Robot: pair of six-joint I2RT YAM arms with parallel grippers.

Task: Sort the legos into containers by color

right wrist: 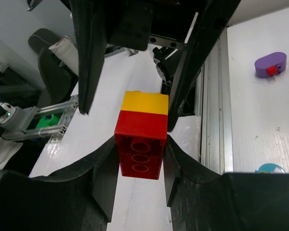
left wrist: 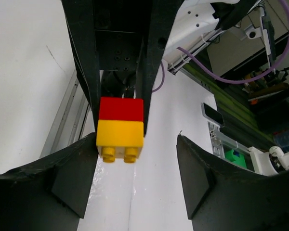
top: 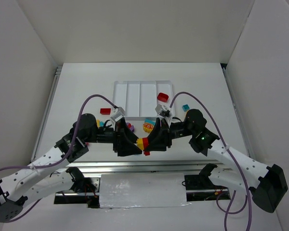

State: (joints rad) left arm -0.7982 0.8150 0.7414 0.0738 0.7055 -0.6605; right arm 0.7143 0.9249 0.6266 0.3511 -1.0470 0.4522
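My right gripper needs to leave the yellow brick, swing outward and turn down over the tray's end section (top: 164, 98), as a red lego lies there.
A red brick (right wrist: 140, 154) with a yellow brick (right wrist: 145, 103) stuck to its far end is held above the table in front of the white tray (top: 143, 83). My right gripper (right wrist: 140, 142) is shut on the red brick. My left gripper (left wrist: 137, 144) faces it, open wide. The yellow brick (left wrist: 120, 134) lies between its fingers, against the left one. In the top view the two grippers meet at the stack (top: 143, 143). A red lego (top: 162, 96) lies in the tray's rightmost compartment.
Loose legos lie around the tray's near edge: a red one (top: 105, 111) to the left, a teal one (top: 186, 108) to the right, a round multicoloured one (top: 148, 127) and a purple one (top: 130, 126) in front. Another purple piece, farther left on the table, shows in the right wrist view (right wrist: 270, 66).
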